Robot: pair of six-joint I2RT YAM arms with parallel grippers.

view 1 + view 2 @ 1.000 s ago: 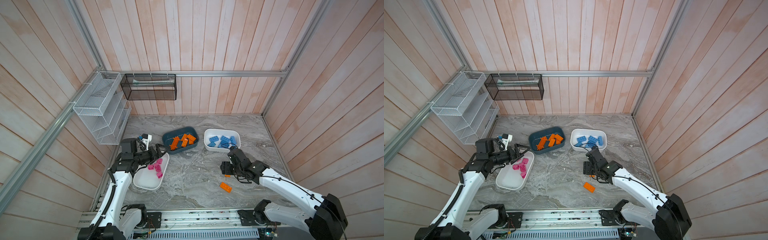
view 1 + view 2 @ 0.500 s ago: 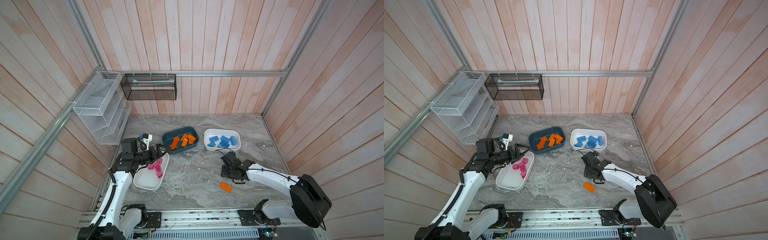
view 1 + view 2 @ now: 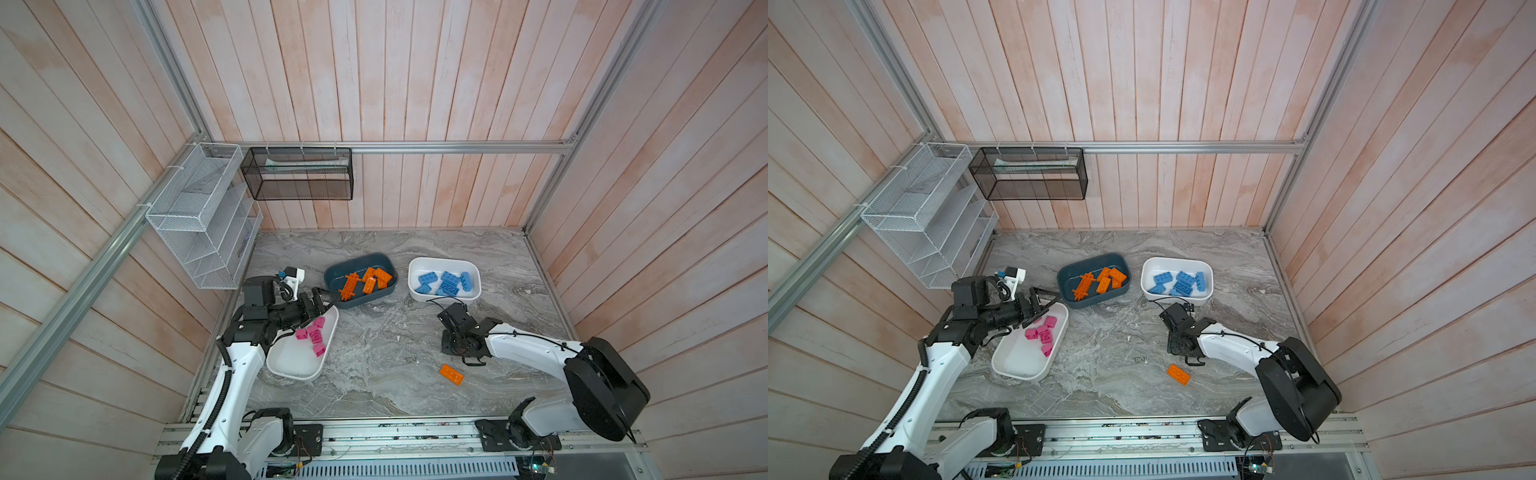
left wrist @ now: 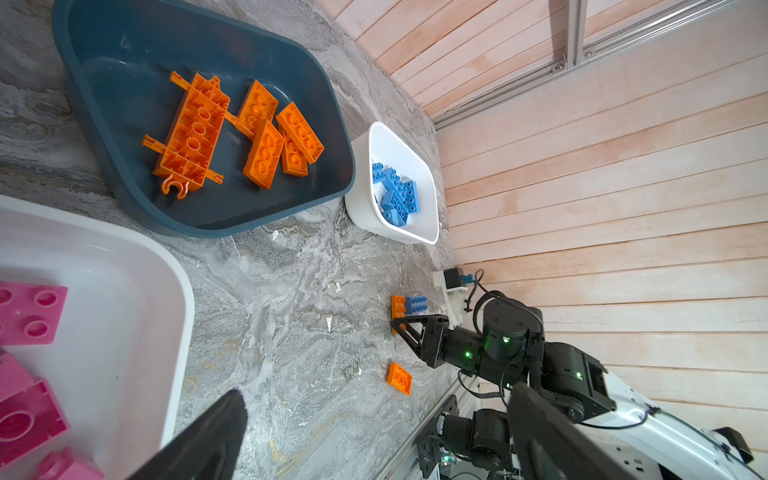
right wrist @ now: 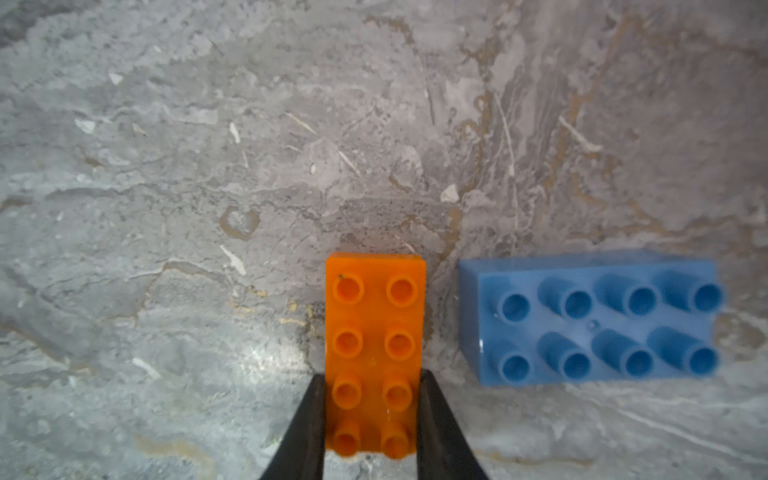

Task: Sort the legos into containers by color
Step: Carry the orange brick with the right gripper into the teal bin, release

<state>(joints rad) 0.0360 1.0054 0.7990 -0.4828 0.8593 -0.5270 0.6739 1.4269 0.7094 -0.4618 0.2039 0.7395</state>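
Note:
The robot's right gripper should lift the oblong orange brick, move it outward over the dark teal container (image 3: 328, 276) and lower to release it, because orange legos lie there.
My right gripper (image 5: 373, 376) is shut on the near end of an orange lego (image 5: 375, 332) that lies studs-up on the marble. A blue lego (image 5: 594, 320) lies just beside it. In both top views that gripper (image 3: 451, 351) points down and hides both bricks. Another loose orange lego (image 3: 451, 374) lies nearer the front. My left gripper (image 3: 322, 301) hangs open over the far end of a white container (image 3: 293, 357) holding pink legos (image 3: 313, 332). A dark teal container (image 3: 328, 276) holds orange legos (image 3: 370, 282), and a second white container (image 3: 440, 260) holds blue legos (image 3: 446, 282).
A white wire rack (image 3: 199, 216) hangs on the left wall and a black mesh basket (image 3: 297, 178) on the back wall. Wooden walls close in three sides. A metal rail (image 3: 374, 432) carrying both arm bases runs along the front.
My right gripper has come down over the orange lego beside the blue one and closed on it. The left arm has not moved.

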